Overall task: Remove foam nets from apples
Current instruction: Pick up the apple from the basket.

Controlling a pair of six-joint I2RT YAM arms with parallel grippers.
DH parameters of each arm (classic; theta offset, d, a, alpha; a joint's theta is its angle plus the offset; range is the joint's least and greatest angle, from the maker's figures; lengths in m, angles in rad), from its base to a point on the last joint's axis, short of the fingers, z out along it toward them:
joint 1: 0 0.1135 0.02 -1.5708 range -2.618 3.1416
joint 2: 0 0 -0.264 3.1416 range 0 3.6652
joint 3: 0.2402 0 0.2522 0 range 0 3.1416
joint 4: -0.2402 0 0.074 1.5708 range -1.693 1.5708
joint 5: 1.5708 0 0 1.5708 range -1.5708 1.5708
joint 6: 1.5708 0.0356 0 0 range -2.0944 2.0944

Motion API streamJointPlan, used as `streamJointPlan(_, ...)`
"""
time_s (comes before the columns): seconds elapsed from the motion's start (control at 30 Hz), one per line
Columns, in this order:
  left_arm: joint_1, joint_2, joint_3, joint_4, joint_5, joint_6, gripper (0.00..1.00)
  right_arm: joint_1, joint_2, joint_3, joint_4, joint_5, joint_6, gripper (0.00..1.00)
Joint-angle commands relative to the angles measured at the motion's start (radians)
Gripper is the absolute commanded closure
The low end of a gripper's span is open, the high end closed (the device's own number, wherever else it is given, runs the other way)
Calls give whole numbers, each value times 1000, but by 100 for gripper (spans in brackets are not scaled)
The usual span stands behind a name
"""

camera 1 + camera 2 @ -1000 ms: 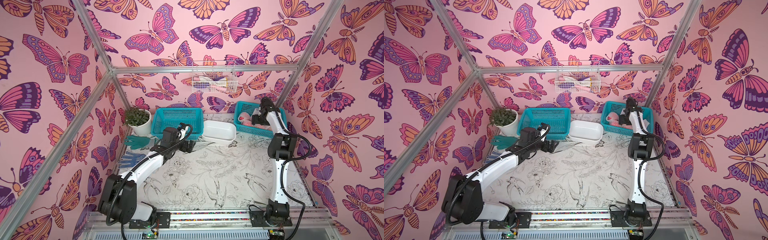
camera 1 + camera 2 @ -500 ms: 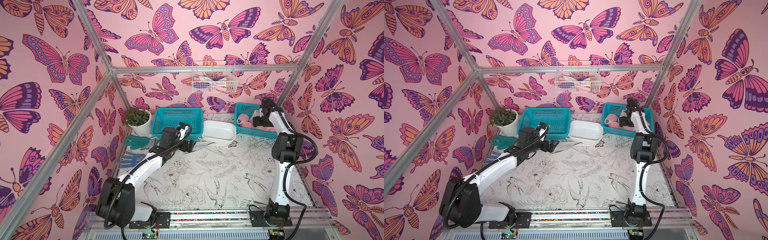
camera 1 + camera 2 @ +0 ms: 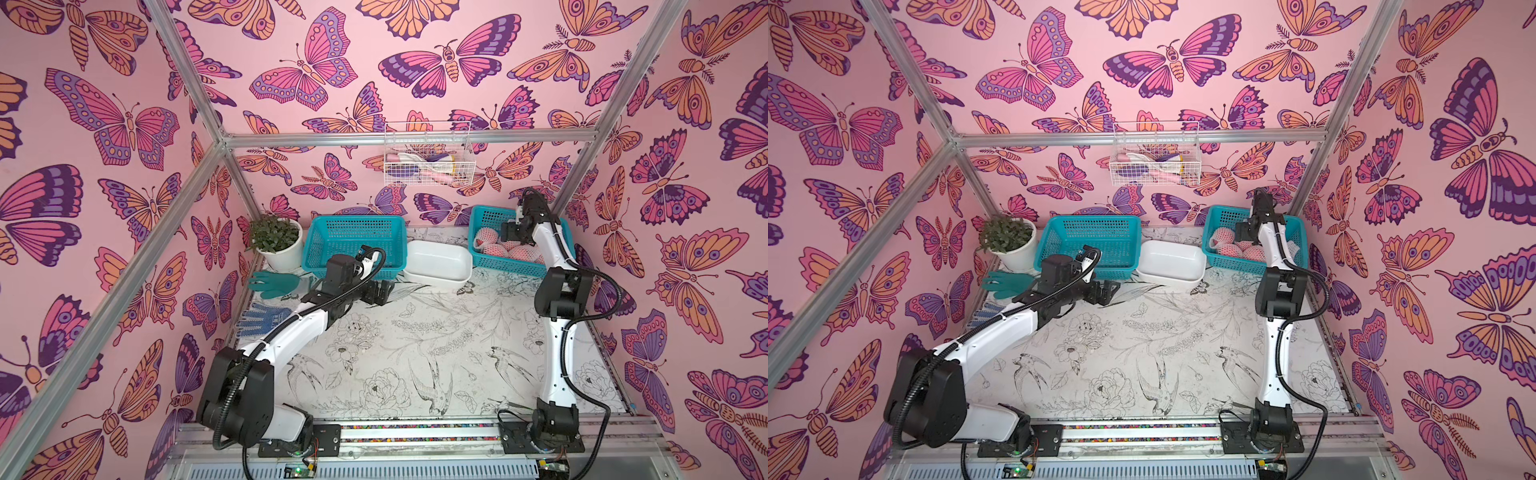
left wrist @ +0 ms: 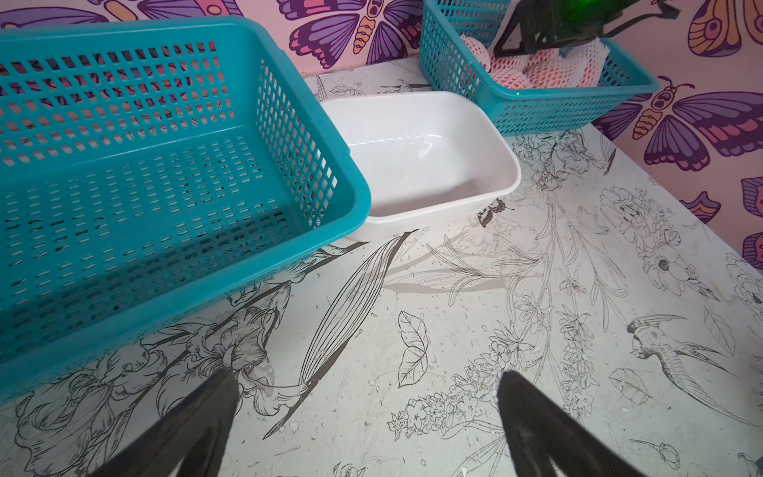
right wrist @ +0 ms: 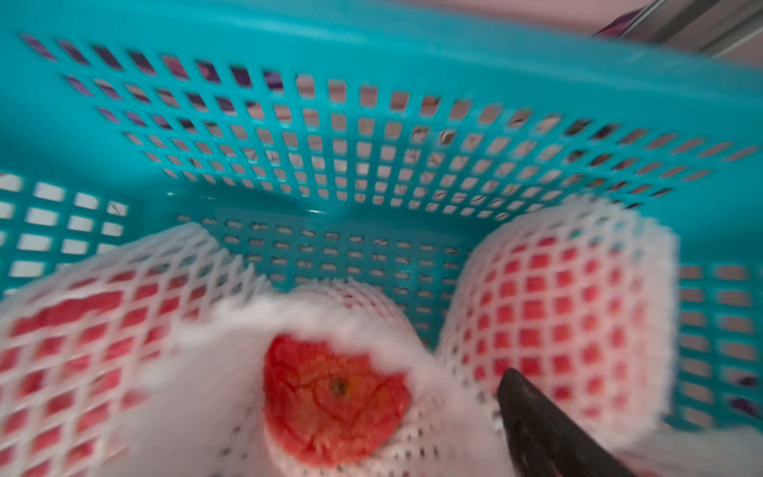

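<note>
The robot's right gripper needs to stay low next and close its open fingers on the sides of the netted apple [image 5: 340, 399] with its red end showing, which lies between them.
Several apples [image 3: 496, 250] [image 3: 1229, 250] in white foam nets [image 5: 569, 305] lie in the teal basket [image 3: 507, 268] [image 3: 1233, 266] at the back right. My right gripper [image 3: 509, 239] [image 3: 1241, 237] is down inside that basket among them, jaws open wide. In the right wrist view, one black finger [image 5: 536, 425] rests beside a netted apple [image 5: 334, 396] whose red end shows through the net's opening. The other finger is hidden by foam. My left gripper [image 3: 380, 293] [image 4: 365, 376] hovers open over the table with nothing between its fingers.
An empty teal basket [image 3: 353, 237] and a white tub [image 3: 438, 262] stand side by side at the back. A potted plant [image 3: 276, 241] and two gloves [image 3: 272, 284] lie at the back left. A wire basket [image 3: 428, 164] hangs on the back wall.
The right arm has shifted slightly over the apple basket and its jaws have spread wider. The left arm has not moved.
</note>
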Motion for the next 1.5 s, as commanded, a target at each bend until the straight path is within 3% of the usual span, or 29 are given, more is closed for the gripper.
streamJointPlan(0.0, -9, 21, 33, 3, 15, -7, 0, 0, 20, 12, -33, -27, 22, 5)
streamJointPlan(0.37, -15, 52, 52, 0, 16, -2, 0, 0, 71, 63, -71, 40, 22, 9)
streamJointPlan(0.63, -15, 53, 49, 1, 12, -1, 0, 3, 75, 73, -100, -1, 15, 35)
streamJointPlan(0.93, -16, 37, 36, 1, 1, 0, 0, 9, 29, 43, -35, -1, 15, 49)
streamJointPlan(1.17, -16, 27, 26, 9, -1, -2, 0, 10, -104, -121, 132, 15, 20, 52)
streamJointPlan(1.47, -16, 9, 6, 29, -4, -1, 0, 10, -170, -180, 200, -7, 35, 55)
